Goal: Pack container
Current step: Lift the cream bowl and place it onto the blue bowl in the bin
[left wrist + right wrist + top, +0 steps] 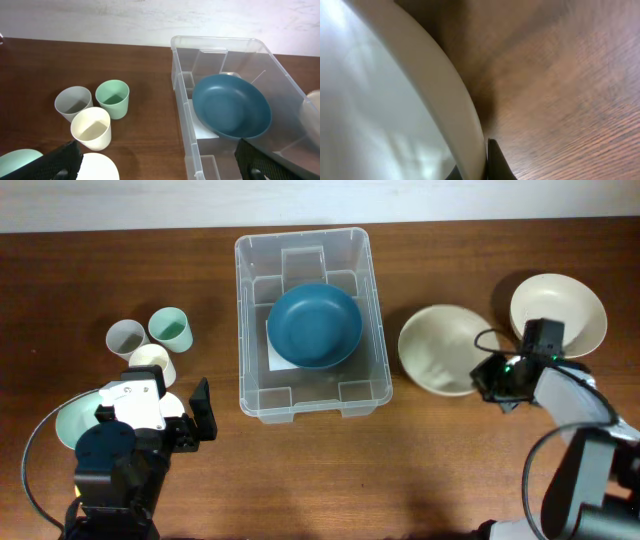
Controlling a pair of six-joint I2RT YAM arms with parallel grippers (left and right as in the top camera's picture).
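Observation:
I will next raise my right gripper over the container's side, which stands between the bowls. Then I will lower the cream bowl into the dark blue bowl (314, 326) and let go of it.
The clear plastic container (243, 330) stands at the table's middle with a dark blue bowl (314, 326) inside it; the left wrist view shows the container (181, 107) and that bowl (231, 111) too. My right gripper (492, 376) is shut on the right rim of a cream bowl (440, 348) just right of the container. The right wrist view shows that rim (445, 95) pinched between the fingers (479, 167). My left gripper (200, 416) is open and empty at the front left, its fingers spread wide in the left wrist view (160, 167).
A grey cup (125, 336), a green cup (171, 328) and a cream cup (152, 361) stand at the left. A mint dish (72, 423) and a white plate (173, 404) lie under the left arm. A second cream bowl (570, 308) sits at the far right.

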